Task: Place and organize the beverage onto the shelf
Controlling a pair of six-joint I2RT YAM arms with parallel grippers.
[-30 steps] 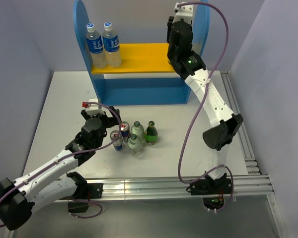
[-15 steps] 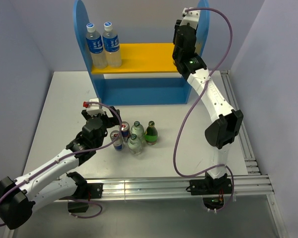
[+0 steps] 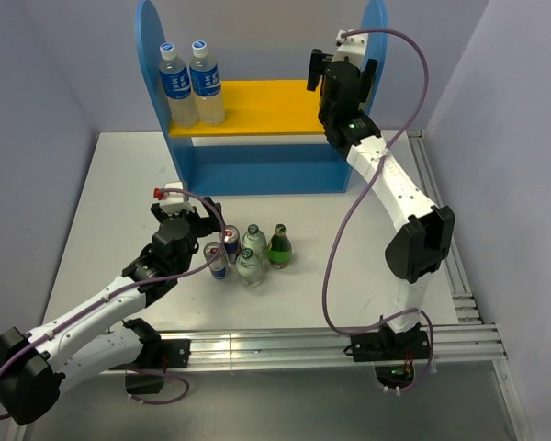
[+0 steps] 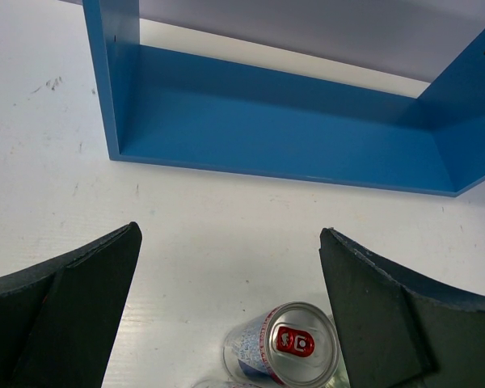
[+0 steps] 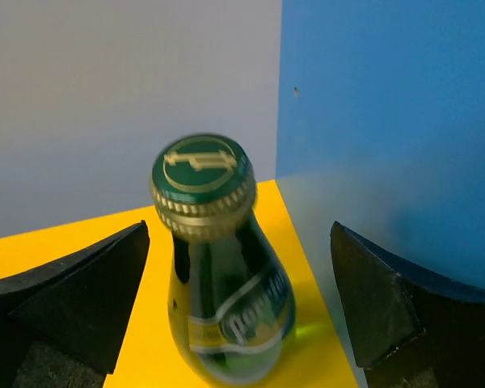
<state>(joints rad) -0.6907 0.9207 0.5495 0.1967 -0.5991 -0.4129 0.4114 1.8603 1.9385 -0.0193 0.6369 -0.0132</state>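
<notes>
The neck of the still unshelved green bottle (image 3: 280, 236) is below my right gripper, to its left in the top view. I'll next draw back and down around it.
A green glass bottle (image 5: 222, 279) stands upright at the right end of the shelf's yellow board (image 5: 56, 242), close to the blue side panel (image 5: 388, 121). My right gripper (image 5: 238, 230) is open around it, with both fingers apart from the glass. In the top view that gripper (image 3: 342, 75) hides this bottle. On the table stand two cans (image 3: 218, 260), two small clear bottles (image 3: 249, 266) and another green bottle (image 3: 278, 246), clustered together. My left gripper (image 3: 200, 219) is open just left of them, and one can (image 4: 287, 347) shows near its right finger (image 4: 380, 307).
Two tall clear bottles with blue labels (image 3: 179, 87) stand at the left end of the yellow board. The blue shelf's lower bay (image 4: 283, 121) lies ahead of the left gripper. Aluminium rails run along the table's near edge (image 3: 303, 342) and right edge (image 3: 445, 239).
My right gripper has opened and let go of the green bottle, which now stands on the yellow board. The left arm has not moved.
</notes>
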